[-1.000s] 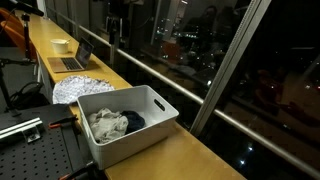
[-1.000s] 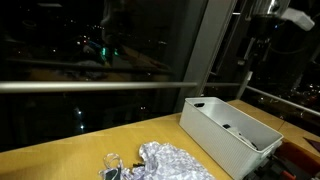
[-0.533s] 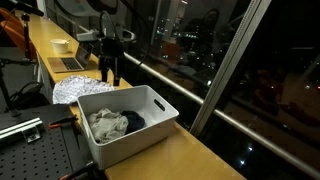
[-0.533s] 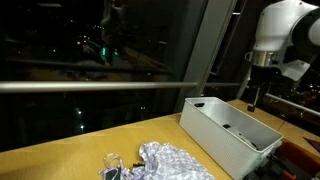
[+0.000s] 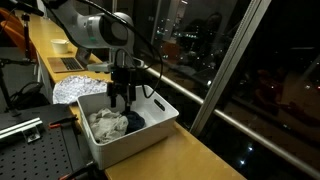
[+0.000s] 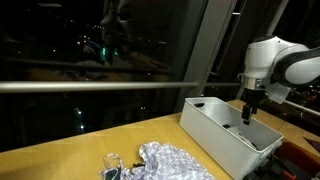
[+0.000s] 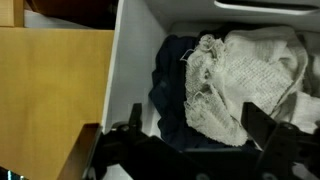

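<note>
The dark blue cloth also shows between the robot's fingers, so the gripper should next go down onto the cream knitted cloth's edge (image 7: 216,124), easing toward the right in the wrist view.
My gripper (image 5: 122,101) hangs open over the white bin (image 5: 160,128), well above the clothes in it. In the wrist view the gripper (image 7: 198,128) has its two fingers spread wide over a cream knitted cloth (image 7: 240,75) and a dark blue cloth (image 7: 170,80) lying beside it. Nothing sits between the fingers. In an exterior view the gripper (image 6: 248,113) hangs over the bin, with its tips in plain view. The cream cloth (image 5: 105,124) and dark cloth (image 5: 134,121) show in the bin's near half.
A patterned grey-white cloth (image 5: 78,87) lies on the wooden counter (image 5: 180,158) behind the bin, also seen at the counter's front (image 6: 170,162). A laptop (image 5: 72,60) and a cup (image 5: 60,45) stand further back. A glass window (image 5: 230,50) runs along the counter.
The arm has swung in from behind the bin and come down, so the open gripper now hangs above the bin over the clothes. The clothes have not moved.
</note>
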`<state>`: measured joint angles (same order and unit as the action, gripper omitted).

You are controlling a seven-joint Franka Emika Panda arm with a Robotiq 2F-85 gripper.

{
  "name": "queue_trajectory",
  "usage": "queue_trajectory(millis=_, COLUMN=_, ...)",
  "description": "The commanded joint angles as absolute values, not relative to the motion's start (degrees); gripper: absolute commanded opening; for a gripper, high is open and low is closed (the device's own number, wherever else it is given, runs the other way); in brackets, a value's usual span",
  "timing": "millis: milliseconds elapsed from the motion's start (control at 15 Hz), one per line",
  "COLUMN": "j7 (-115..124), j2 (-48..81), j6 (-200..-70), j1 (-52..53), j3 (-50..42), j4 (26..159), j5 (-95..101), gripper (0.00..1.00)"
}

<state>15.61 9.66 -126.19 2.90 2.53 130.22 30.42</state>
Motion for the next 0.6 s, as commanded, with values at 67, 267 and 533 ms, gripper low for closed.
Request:
queue_trajectory(millis=67, j7=14.2, j2=17.3, j6=-131.1, j1=3.1, j3=0.4, j4=124.0, j5=28.8, gripper=1.0)
queue_trajectory(millis=267, j7=12.8, j2=21.9, j6=-134.8, j1=3.3, j3=0.3, j4=121.9, j5=25.8, gripper=1.0)
queue_trajectory(millis=533, j7=10.3, j2=27.5, j6=-138.3, j1=3.3, j3=0.2, j4=121.0, j5=21.6, gripper=1.0)
